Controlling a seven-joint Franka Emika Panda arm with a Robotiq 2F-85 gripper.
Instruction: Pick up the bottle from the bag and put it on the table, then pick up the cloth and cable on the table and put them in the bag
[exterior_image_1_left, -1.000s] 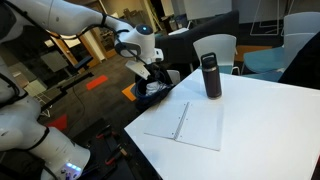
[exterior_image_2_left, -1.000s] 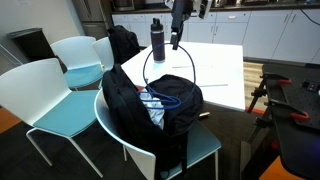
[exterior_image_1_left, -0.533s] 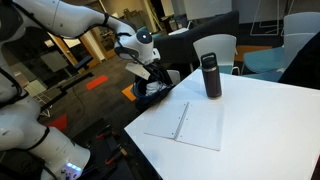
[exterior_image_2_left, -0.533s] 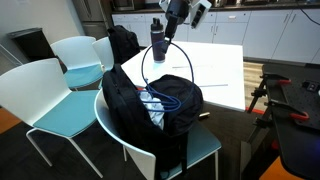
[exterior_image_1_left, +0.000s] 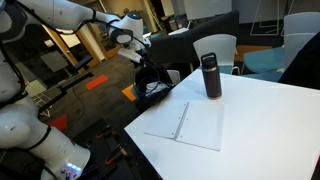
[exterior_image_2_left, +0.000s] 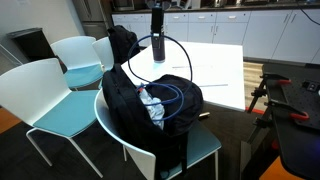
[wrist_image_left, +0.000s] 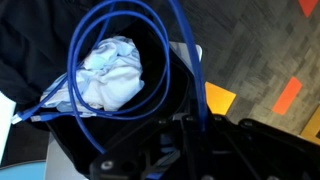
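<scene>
The cable's upper part is still above the bag's opening, so the robot's gripper needs to move down toward the bag's opening (exterior_image_2_left: 164, 103) (wrist_image_left: 130, 78) next and release the cable.
My gripper (wrist_image_left: 198, 130) is shut on the blue cable (wrist_image_left: 70, 75), which hangs from it in wide loops down into the open black bag (exterior_image_2_left: 125, 110). The white-grey cloth (wrist_image_left: 112, 75) lies inside the bag, under the loops. In an exterior view the gripper (exterior_image_2_left: 157, 32) is raised above the bag's far side, in front of the dark bottle (exterior_image_2_left: 158, 52). The bottle (exterior_image_1_left: 210, 75) stands upright on the white table (exterior_image_1_left: 260, 130). The gripper (exterior_image_1_left: 142, 47) hovers over the bag (exterior_image_1_left: 152, 88) beside the table's edge.
The bag rests on a teal chair (exterior_image_2_left: 205, 145) pushed against the table. A flat white open notebook lies on the table near the front. More white chairs (exterior_image_2_left: 40, 90) and a black backpack (exterior_image_2_left: 123, 42) stand nearby.
The jaws have closed on the cable. The gripper has moved up and sideways away from the table, drawing the cable loop taller above the bag.
</scene>
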